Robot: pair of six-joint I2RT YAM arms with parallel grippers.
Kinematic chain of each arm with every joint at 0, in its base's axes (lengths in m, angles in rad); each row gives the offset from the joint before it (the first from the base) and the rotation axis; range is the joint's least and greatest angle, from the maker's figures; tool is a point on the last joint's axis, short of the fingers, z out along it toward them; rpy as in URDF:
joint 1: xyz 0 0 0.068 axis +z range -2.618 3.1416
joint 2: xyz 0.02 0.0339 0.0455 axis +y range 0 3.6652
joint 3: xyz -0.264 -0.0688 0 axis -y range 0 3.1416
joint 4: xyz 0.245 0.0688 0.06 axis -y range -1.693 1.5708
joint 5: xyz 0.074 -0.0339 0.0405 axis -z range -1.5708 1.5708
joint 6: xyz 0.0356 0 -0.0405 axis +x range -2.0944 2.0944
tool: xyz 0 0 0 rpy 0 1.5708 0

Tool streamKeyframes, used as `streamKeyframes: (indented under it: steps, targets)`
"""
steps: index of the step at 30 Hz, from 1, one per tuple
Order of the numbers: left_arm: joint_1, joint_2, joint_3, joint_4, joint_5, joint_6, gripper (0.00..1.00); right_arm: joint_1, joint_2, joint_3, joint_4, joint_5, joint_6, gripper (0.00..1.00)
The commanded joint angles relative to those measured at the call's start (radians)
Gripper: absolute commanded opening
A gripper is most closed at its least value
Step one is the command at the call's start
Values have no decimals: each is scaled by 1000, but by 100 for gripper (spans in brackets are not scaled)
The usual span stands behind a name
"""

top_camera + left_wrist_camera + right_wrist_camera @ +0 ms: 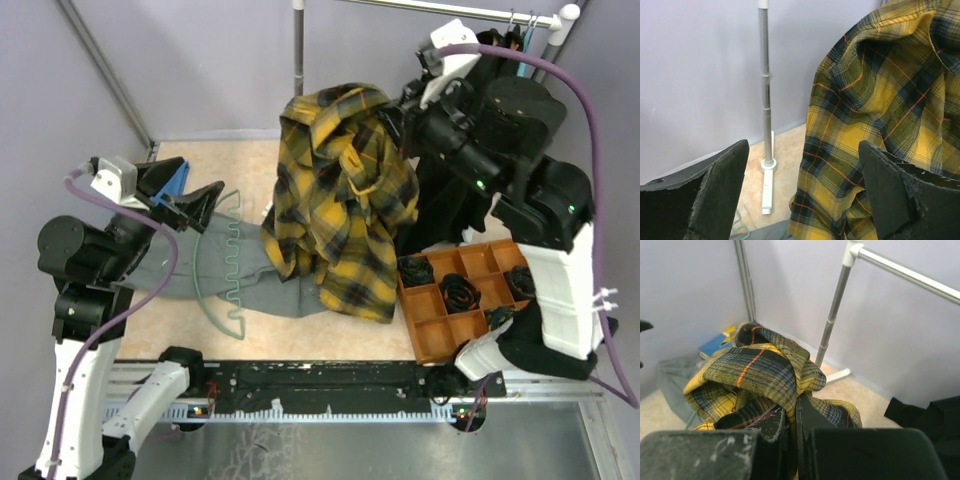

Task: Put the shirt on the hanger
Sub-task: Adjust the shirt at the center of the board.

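Note:
The thin fold of the shirt's edge by the hanger hangs free, so my left gripper lowers past the hanger toward the shirt and onto it next.
The yellow plaid shirt (340, 200) hangs bunched in mid-air above the table, its collar area pinched in my right gripper (398, 118), which is shut on the fabric (765, 372). The fingertips of that gripper (799, 407) are closed with a fold of cloth between them. The pale teal hanger (228, 270) lies flat on the table with its wavy bar on a grey garment, left of the shirt. A bit of its wavy bar (739, 226) shows low in the left wrist view. My left gripper (203, 206) stands open and empty beside the hanger, facing the shirt (880, 115).
A grey garment (275, 292) lies under the hanger and the shirt's hem. An orange compartment tray (432, 325) with dark rolled items sits at the right front. The rack pole (298, 45) and its white foot (768, 187) stand at the back, with black clothes (445, 215) at right.

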Motion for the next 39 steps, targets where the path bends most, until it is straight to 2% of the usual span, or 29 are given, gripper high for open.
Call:
streamKeyframes:
  steps: [1, 4, 8, 13, 15, 19, 21, 25, 39]
  targets:
    - [5, 50, 27, -13, 120, 0, 96, 9, -67, -136, -79, -11, 64, 0]
    - [5, 79, 18, -57, 126, -7, 99, 8, -110, -353, -67, -19, 112, 0]
    - [2, 138, -8, -112, 243, -20, 100, 8, -152, -655, 50, -57, 154, 0]
    - [-83, 117, -104, -78, 225, -41, 99, -5, -154, -807, 143, -136, 193, 0]
    - [-163, 117, -129, -73, 185, -42, 96, -29, -155, -832, 171, -184, 221, 0]
    - [-392, 135, -193, -41, -34, -11, 93, -46, -157, -846, 187, -219, 258, 0]
    - [-462, 148, -228, -5, -123, 2, 93, -58, -162, -848, 191, -244, 272, 1]
    - [-485, 159, -289, 73, -204, 26, 92, -69, -180, -852, 191, -278, 282, 1]
    - [-494, 241, -397, 331, -213, -59, 79, -81, -212, -874, 222, -376, 324, 3]
